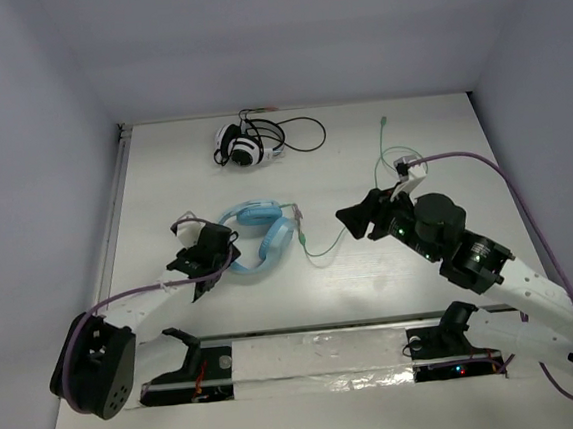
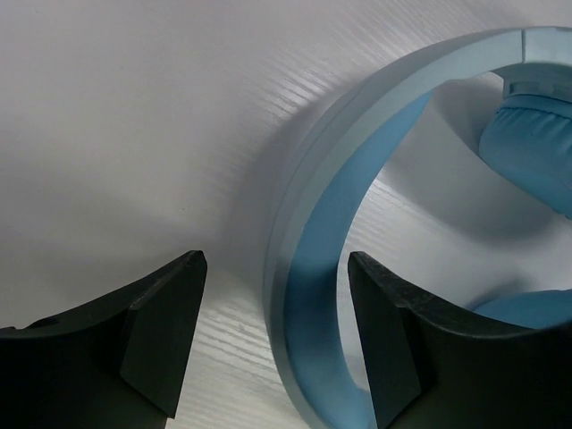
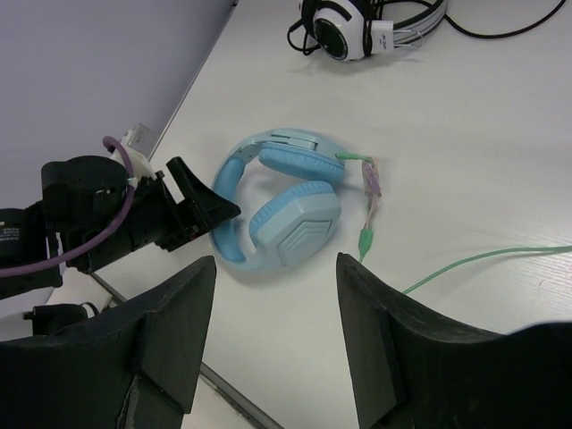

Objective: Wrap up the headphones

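The headphones' wide blue band is already between both open fingers. I will keep my left gripper low there and close the fingers on the curve of the band.
The light blue headphones lie flat on the white table, ear cups folded in. Their pale-green cable runs right from the cups and then toward the back. My left gripper is open at the left end of the headphones. In the left wrist view its fingers straddle the wide blue band, with a gap on the left side, and a padded cup shows at the right. My right gripper is open and empty, above the table right of the headphones. The cable passes beside it.
The smaller black-and-white headphones with a black cable lie at the back of the table, and also show in the right wrist view. A rail runs along the table's left edge. A foil strip lies between the arm bases.
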